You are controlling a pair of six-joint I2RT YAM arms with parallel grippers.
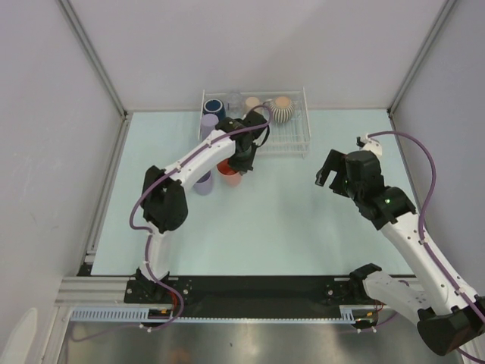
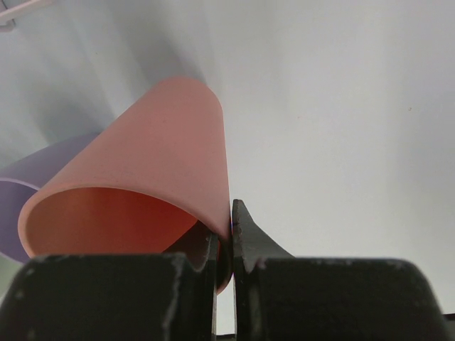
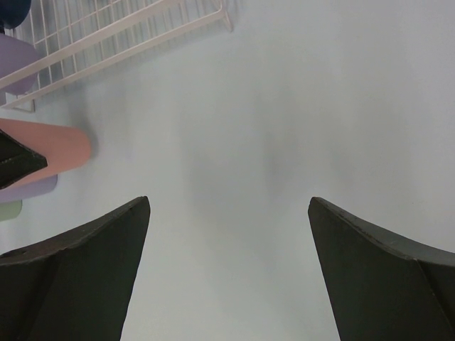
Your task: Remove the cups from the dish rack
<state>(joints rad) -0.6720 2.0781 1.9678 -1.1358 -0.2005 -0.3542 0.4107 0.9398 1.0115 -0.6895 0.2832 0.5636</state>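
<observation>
The left gripper lowers the salmon-pink cup (image 2: 156,156) onto the bare tabletop (image 2: 213,77) beside the lavender cup next and releases its rim, as that spot is outside the rack.
The white wire dish rack (image 1: 294,141) stands at the back centre. It holds a navy mug (image 1: 214,106), a clear cup (image 1: 233,98), a tan cup (image 1: 253,105), a ribbed beige mug (image 1: 283,109) and a lavender cup (image 1: 209,123). My left gripper (image 1: 241,162) is just in front of the rack, shut on the rim of the salmon-pink cup (image 2: 156,156), one finger inside and one outside. A second lavender cup (image 1: 203,182) stands on the table beside it. My right gripper (image 1: 327,176) is open and empty over bare table at the right.
In the right wrist view the rack's corner (image 3: 106,32), the salmon-pink cup (image 3: 60,149) and a sliver of a pale green cup (image 3: 8,209) show at the left. White walls enclose the table; metal frame posts stand at the back corners.
</observation>
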